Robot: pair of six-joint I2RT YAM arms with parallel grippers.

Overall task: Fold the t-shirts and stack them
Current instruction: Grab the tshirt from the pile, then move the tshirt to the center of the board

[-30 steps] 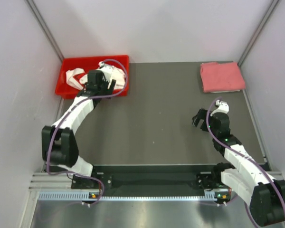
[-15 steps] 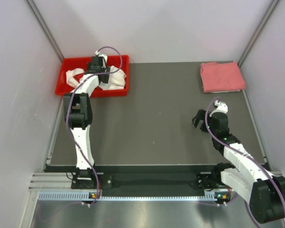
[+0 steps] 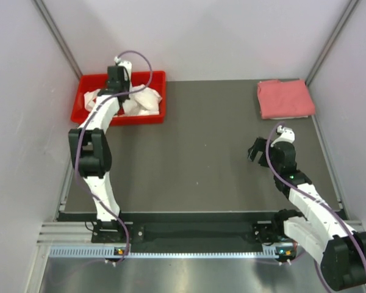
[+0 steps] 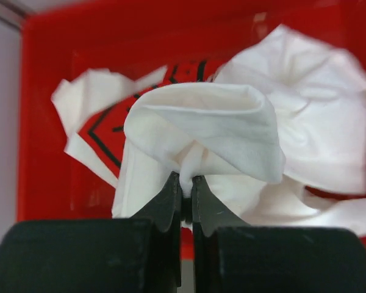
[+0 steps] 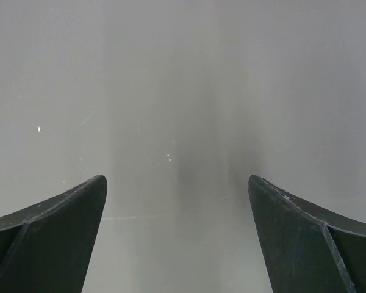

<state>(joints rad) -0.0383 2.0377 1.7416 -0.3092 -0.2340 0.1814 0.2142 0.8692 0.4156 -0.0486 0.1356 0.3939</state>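
The middle of the dark mat is bare, so my left gripper will rise from the bin (image 3: 158,77), carry the white t-shirt over that space and lower to release it.
A crumpled white t-shirt (image 3: 140,101) with a red and black print lies in the red bin (image 3: 158,77) at the back left. My left gripper (image 3: 118,91) reaches down into the bin and is shut on a pinched fold of that white t-shirt (image 4: 201,128); the left gripper (image 4: 185,180) has the cloth bunched between its jaws. A pink-red t-shirt (image 3: 285,99), folded square, rests at the back right of the table. My right gripper (image 3: 254,151) hovers open over bare table (image 5: 177,122), with nothing between its fingers (image 5: 61,213).
The red bin's wall (image 4: 43,122) surrounds the cloth on the left and far sides. Grey booth walls (image 3: 201,36) close in the table at the back and both sides. A dark mat (image 3: 195,146) covers the table between bin and pink-red shirt.
My left arm stretched farther back over the bin, and its gripper went from open to shut on the white cloth. The right arm barely moved.
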